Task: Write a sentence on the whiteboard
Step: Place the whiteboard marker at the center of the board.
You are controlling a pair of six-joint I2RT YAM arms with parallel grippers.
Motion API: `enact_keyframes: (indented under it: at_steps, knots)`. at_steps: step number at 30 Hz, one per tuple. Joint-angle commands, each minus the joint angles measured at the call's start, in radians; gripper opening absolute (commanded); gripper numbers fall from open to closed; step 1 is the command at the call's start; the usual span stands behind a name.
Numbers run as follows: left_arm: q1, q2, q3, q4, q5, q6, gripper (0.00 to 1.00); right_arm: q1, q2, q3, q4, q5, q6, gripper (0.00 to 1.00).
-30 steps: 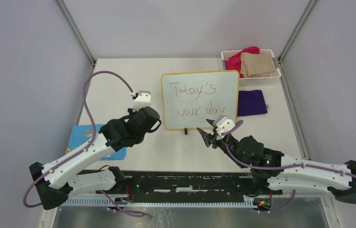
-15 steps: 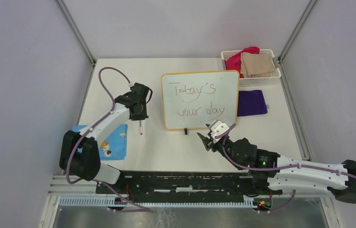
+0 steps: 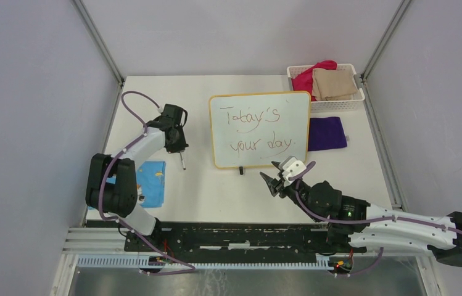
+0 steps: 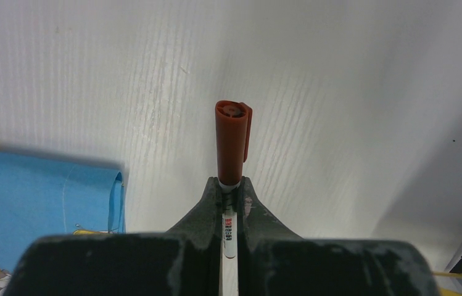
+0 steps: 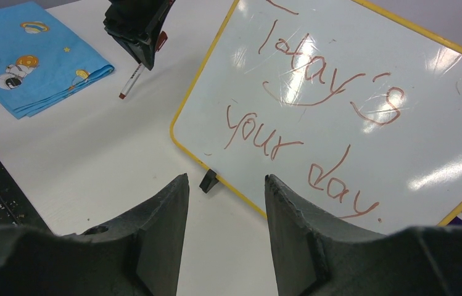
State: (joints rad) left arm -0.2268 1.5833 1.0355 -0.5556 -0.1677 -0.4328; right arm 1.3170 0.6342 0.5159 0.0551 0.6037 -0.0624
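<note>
The sentence is written, so my left gripper will next lower the capped marker onto the empty table beside the board and release it.
The whiteboard stands propped at the table's middle, and its yellow frame also shows in the right wrist view. The sentence on it reads "Today's your day" in thin reddish cursive over two lines. My left gripper hangs left of the board, shut on a capped marker that points down at the table. My right gripper stands open and empty in front of the board's near edge, close to a black foot.
A blue patterned cloth lies at the near left, beside the left arm. A white basket with pink and tan cloths sits at the back right. A purple cloth lies next to the board's right edge.
The left arm has reached down toward the table, lowering the marker beside the board. The right gripper has drifted a little nearer the front edge.
</note>
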Motion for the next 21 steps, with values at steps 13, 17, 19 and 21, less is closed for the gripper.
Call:
enact_keyframes:
  at_steps: [13,17,19,21]
  knots:
    - [-0.004,0.018,-0.028,0.103,0.021,0.01,0.04,-0.001,0.025,0.032,0.001,0.026,0.034,0.53]
    - [-0.01,0.012,-0.02,0.096,-0.001,0.026,0.04,-0.001,0.033,0.037,-0.001,0.021,0.037,0.53]
    - [-0.016,0.022,-0.013,0.089,-0.006,0.033,0.04,-0.001,0.036,0.039,-0.001,0.02,0.037,0.53]
    - [-0.023,0.033,-0.008,0.088,-0.009,0.039,0.05,-0.001,0.037,0.041,-0.001,0.018,0.036,0.53]
